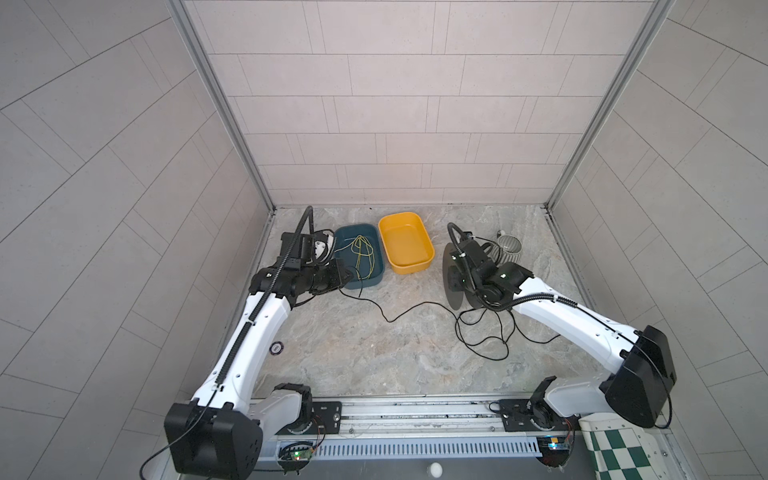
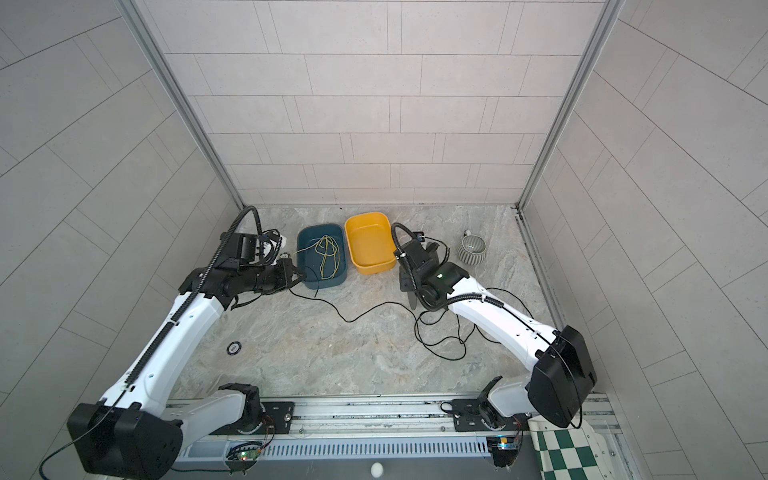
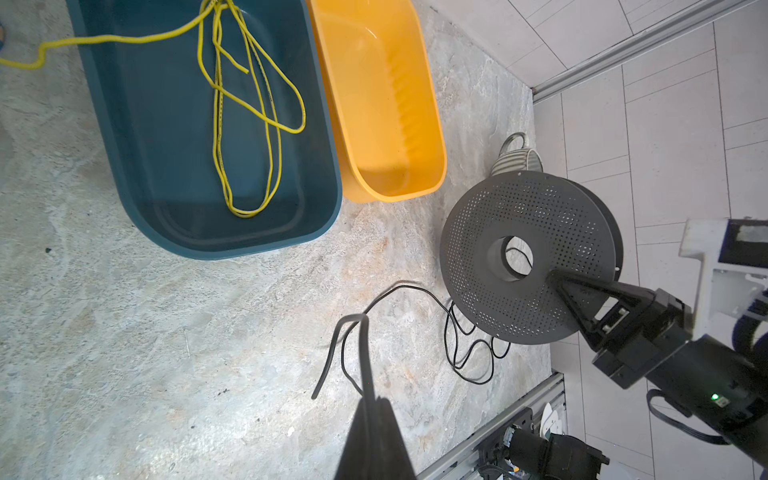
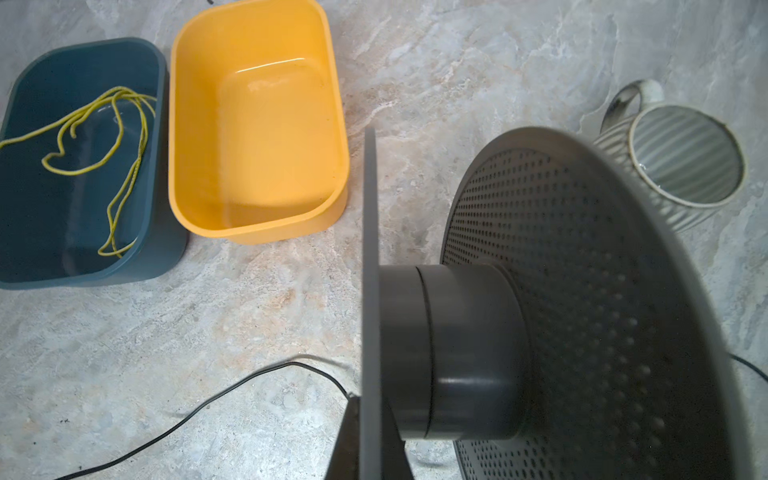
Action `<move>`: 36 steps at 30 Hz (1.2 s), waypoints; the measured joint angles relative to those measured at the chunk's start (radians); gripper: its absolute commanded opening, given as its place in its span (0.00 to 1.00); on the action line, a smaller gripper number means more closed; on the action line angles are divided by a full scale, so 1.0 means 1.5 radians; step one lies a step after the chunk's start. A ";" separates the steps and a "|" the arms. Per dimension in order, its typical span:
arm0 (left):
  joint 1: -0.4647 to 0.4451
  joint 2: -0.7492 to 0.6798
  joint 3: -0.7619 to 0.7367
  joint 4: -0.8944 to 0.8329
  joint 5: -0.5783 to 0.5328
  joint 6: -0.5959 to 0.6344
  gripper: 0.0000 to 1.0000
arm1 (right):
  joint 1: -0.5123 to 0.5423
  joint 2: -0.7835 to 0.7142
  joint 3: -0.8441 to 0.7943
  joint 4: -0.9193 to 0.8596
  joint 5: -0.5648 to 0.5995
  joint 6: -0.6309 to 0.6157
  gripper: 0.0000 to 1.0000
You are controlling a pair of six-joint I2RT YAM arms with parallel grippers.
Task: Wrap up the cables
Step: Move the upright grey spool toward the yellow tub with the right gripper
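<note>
I need to carry the upright spool toward the tub with my right gripper, lower it and release the spool's rim, as the marble floor (image 4: pixel 332 308) beside the yellow tub (image 1: pixel 432 286) is clear.
The cables are one thin black wire (image 1: pixel 390 321) (image 2: pixel 349 321) lying across the marble floor. It runs from my left gripper (image 1: pixel 353 275) (image 2: pixel 301 276) to loose loops (image 1: pixel 486 336) under my right arm. My left gripper (image 3: pixel 374 399) is shut on the wire (image 3: pixel 415 287) near its end, and a short bent tail sticks out past the tips. My right gripper (image 3: pixel 557 278) (image 4: pixel 370 407) is shut on the rim of one flange of a grey perforated spool (image 1: pixel 453 274) (image 2: pixel 405 278) (image 3: pixel 519 216) (image 4: pixel 582 291), held upright. The visible side of the spool's hub is bare. In the right wrist view the wire (image 4: pixel 249 376) passes beside the flange.
A dark blue tub (image 1: pixel 376 274) holding a yellow-green cord (image 1: pixel 361 249) stands beside my left gripper, with a yellow tub (image 1: pixel 409 268) next to it. A ribbed mug (image 1: pixel 509 247) sits behind the spool. A small round disc (image 1: pixel 277 347) lies by the left arm. A chequered mat (image 1: pixel 615 453) is at the front right.
</note>
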State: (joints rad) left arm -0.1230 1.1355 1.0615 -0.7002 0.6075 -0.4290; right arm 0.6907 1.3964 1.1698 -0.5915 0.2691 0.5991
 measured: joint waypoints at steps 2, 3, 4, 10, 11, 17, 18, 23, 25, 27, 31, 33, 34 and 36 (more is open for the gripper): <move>-0.001 0.000 0.000 -0.003 0.000 0.000 0.00 | 0.015 0.012 0.013 0.001 0.016 0.004 0.00; -0.002 0.000 0.000 -0.004 0.001 0.000 0.00 | 0.019 0.019 0.020 0.000 0.021 0.007 0.00; -0.002 0.000 0.000 -0.005 0.001 0.000 0.00 | 0.022 0.025 0.026 0.000 0.026 0.010 0.00; -0.002 -0.004 -0.004 -0.009 0.002 0.000 0.00 | 0.046 0.072 0.064 -0.001 0.051 0.040 0.00; -0.002 -0.005 -0.004 -0.010 0.002 0.000 0.00 | 0.050 0.077 0.066 -0.001 0.052 0.048 0.00; -0.002 -0.006 -0.005 -0.014 0.002 0.000 0.00 | 0.059 0.106 0.066 0.001 0.066 0.085 0.00; -0.002 -0.006 -0.005 -0.015 0.002 0.000 0.00 | 0.060 0.109 0.066 0.001 0.072 0.091 0.00; -0.003 -0.006 -0.005 -0.016 0.002 0.000 0.00 | 0.059 0.115 0.066 0.008 0.108 0.105 0.00; -0.005 -0.006 -0.005 -0.016 0.002 0.000 0.00 | 0.059 0.115 0.062 0.022 0.120 0.109 0.00; -0.007 -0.005 -0.005 -0.016 0.002 0.000 0.00 | 0.059 0.115 0.051 0.046 0.127 0.112 0.00; -0.010 -0.005 -0.005 -0.016 0.003 0.000 0.00 | 0.059 0.121 0.034 0.069 0.130 0.118 0.00; -0.010 -0.005 -0.005 -0.016 0.004 0.000 0.00 | 0.059 0.128 0.034 0.076 0.131 0.120 0.00; -0.010 -0.005 -0.005 -0.017 0.004 0.000 0.00 | 0.060 0.132 0.034 0.079 0.131 0.121 0.00; -0.012 -0.005 -0.005 -0.016 0.004 -0.001 0.00 | 0.060 0.137 0.033 0.083 0.136 0.123 0.01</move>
State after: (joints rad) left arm -0.1413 1.1278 1.0542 -0.7246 0.6136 -0.4297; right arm 0.7799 1.6020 1.2186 -0.4671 0.4725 0.7834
